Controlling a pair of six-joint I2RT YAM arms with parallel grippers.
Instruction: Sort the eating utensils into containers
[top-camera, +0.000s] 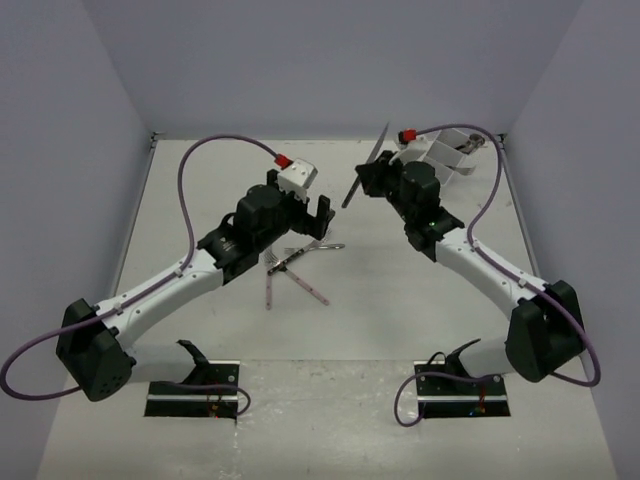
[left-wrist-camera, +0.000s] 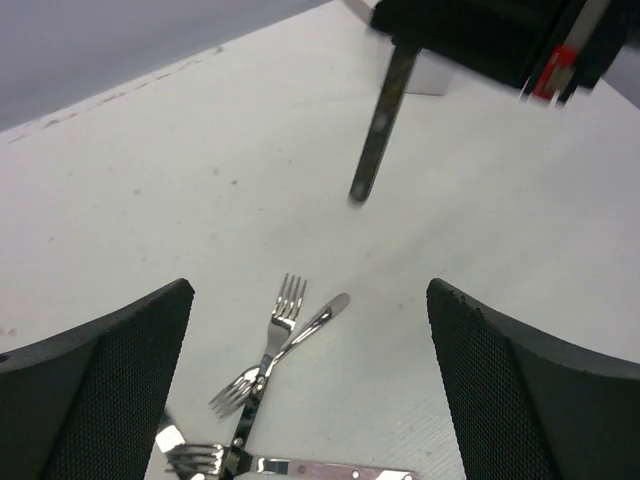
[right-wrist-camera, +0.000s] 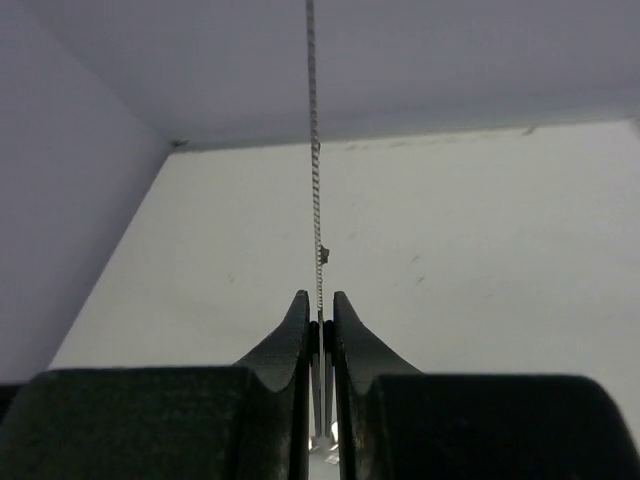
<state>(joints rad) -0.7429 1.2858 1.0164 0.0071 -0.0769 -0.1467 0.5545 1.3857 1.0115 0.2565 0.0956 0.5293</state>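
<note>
My right gripper swings outward next, turning the knife (top-camera: 378, 148) to lower it into the bin's near end.
Several eating utensils (top-camera: 297, 258) lie crossed mid-table: metal forks (left-wrist-camera: 281, 322) and pink-handled pieces (top-camera: 308, 284). A pink handle (left-wrist-camera: 335, 468) shows at the bottom edge of the left wrist view. My left gripper (top-camera: 305, 205) hovers over this pile, its jaws wide open and empty (left-wrist-camera: 310, 295). My right gripper (top-camera: 366, 182) is shut on a knife (top-camera: 378, 148) and holds it in the air, tilted. The knife shows edge-on with a serrated blade (right-wrist-camera: 313, 150) between the closed fingers (right-wrist-camera: 296, 330), and it also hangs in the left wrist view (left-wrist-camera: 378, 130). The white divided bin (top-camera: 440, 152) stands at the back right, behind the right gripper.
Grey walls enclose the table on three sides. The right arm's purple cable (top-camera: 490, 160) loops over the bin. Some metal shows inside the bin (top-camera: 470, 147). The arm bases sit at the near edge.
</note>
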